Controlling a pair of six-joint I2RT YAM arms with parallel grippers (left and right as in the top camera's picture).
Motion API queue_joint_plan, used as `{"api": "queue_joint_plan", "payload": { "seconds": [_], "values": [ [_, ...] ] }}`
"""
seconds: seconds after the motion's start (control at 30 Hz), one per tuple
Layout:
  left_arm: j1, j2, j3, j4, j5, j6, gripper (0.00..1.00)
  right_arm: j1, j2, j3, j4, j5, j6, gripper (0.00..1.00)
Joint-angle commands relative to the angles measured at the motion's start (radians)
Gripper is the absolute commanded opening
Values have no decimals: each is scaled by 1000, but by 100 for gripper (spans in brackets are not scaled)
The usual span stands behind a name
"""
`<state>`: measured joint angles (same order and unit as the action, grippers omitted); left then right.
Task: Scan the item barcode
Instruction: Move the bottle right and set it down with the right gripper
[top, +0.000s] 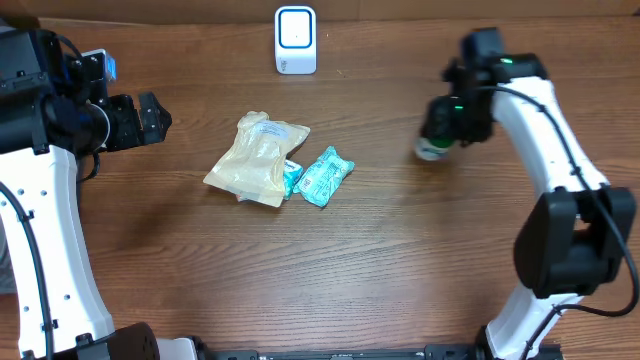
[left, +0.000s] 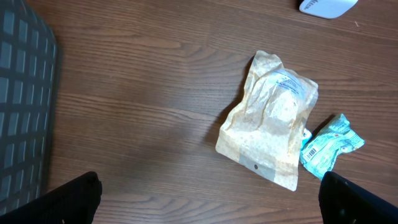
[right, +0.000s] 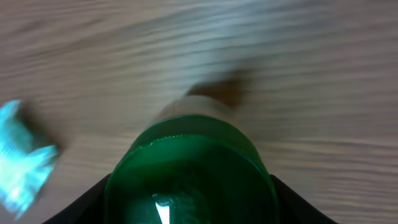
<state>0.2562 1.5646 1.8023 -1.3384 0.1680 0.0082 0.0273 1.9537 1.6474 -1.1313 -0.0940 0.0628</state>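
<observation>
The right gripper shifts to the right in the overhead view next and brings the green-lidded container (top: 432, 149) down onto the table away from the teal packet.
My right gripper (top: 442, 132) is shut on a green-lidded container (top: 432, 149) and holds it just above the table on the right side. In the right wrist view the green lid (right: 191, 177) fills the space between both dark fingers (right: 93, 199); no barcode shows on it. The white barcode scanner (top: 295, 40) stands at the back centre, facing forward. My left gripper (top: 160, 118) hovers open at the left, with nothing between its fingertips (left: 74, 198).
A beige pouch (top: 258, 158) and a teal packet (top: 325, 176) lie mid-table; the teal packet (left: 329, 144) shows a barcode label beside the pouch (left: 270, 124). A grey gridded surface (left: 22, 106) borders the left wrist view's left edge.
</observation>
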Motion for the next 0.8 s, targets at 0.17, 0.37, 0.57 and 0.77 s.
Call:
{"api": "queue_joint_plan", "payload": {
  "seconds": [0.17, 0.37, 0.57, 0.77],
  "values": [
    [4, 6, 4, 1, 8, 22, 100, -149, -12, -111, 111, 87, 98, 52],
    [4, 6, 4, 1, 8, 22, 100, -155, -12, -116, 105, 86, 98, 58],
    [4, 6, 4, 1, 8, 22, 100, -155, -12, -116, 80, 85, 98, 66],
    [4, 6, 4, 1, 8, 22, 100, -155, -12, -116, 73, 85, 98, 69]
  ]
}}
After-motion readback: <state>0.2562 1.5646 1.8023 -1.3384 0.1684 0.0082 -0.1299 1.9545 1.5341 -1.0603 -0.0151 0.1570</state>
